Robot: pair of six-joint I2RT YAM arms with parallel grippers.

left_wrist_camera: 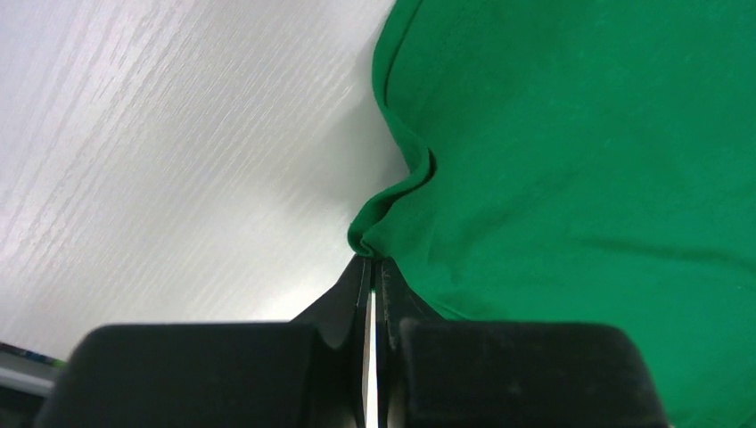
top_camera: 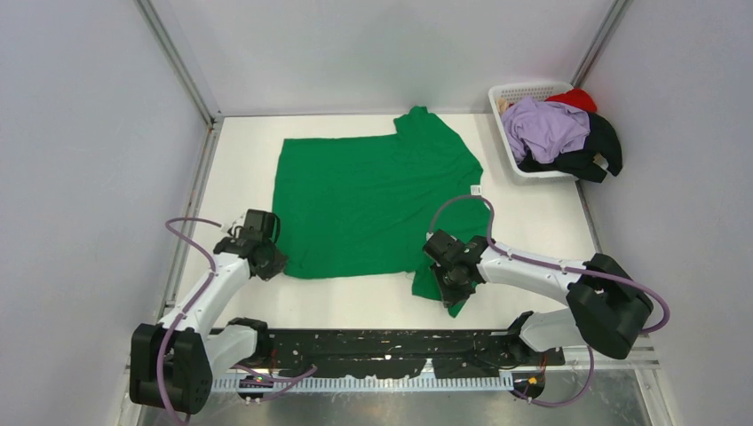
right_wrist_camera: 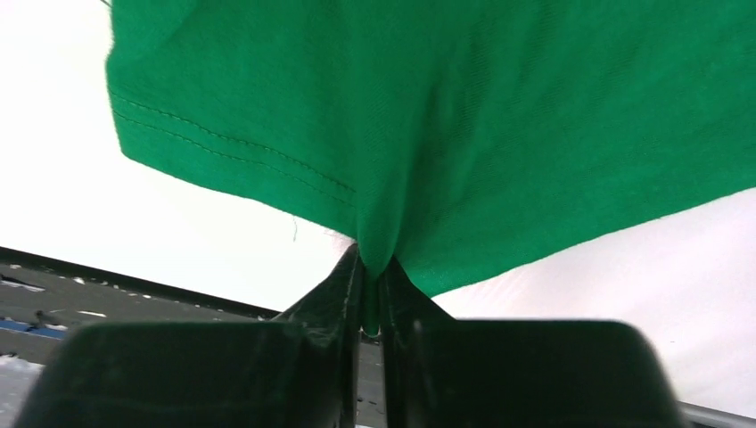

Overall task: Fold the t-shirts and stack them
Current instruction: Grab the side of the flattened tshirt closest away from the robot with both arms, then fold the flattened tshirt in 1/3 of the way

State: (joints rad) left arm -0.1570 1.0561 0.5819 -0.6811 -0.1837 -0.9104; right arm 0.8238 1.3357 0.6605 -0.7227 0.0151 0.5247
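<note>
My right gripper will rise, carry the sleeve part outward, then release it from above over the shirt's middle (top_camera: 421, 185), which lies outward of it.
A bright green t-shirt (top_camera: 373, 195) lies spread on the white table, with a small white tag (top_camera: 476, 189) at its right edge. My left gripper (top_camera: 266, 264) is shut on the shirt's near left corner; in the left wrist view its tips (left_wrist_camera: 370, 263) pinch a fold of green cloth (left_wrist_camera: 571, 160). My right gripper (top_camera: 453, 282) is shut on the near right sleeve part; in the right wrist view green cloth (right_wrist_camera: 428, 116) hangs from between its closed tips (right_wrist_camera: 372, 267). Lilac (top_camera: 543, 127), black (top_camera: 597, 149) and red (top_camera: 575, 98) shirts are heaped in the basket.
A white lattice basket (top_camera: 519, 90) stands at the far right corner, shirts spilling over its right side. Grey walls enclose the table on left, back and right. A black rail (top_camera: 382, 351) with the arm bases runs along the near edge.
</note>
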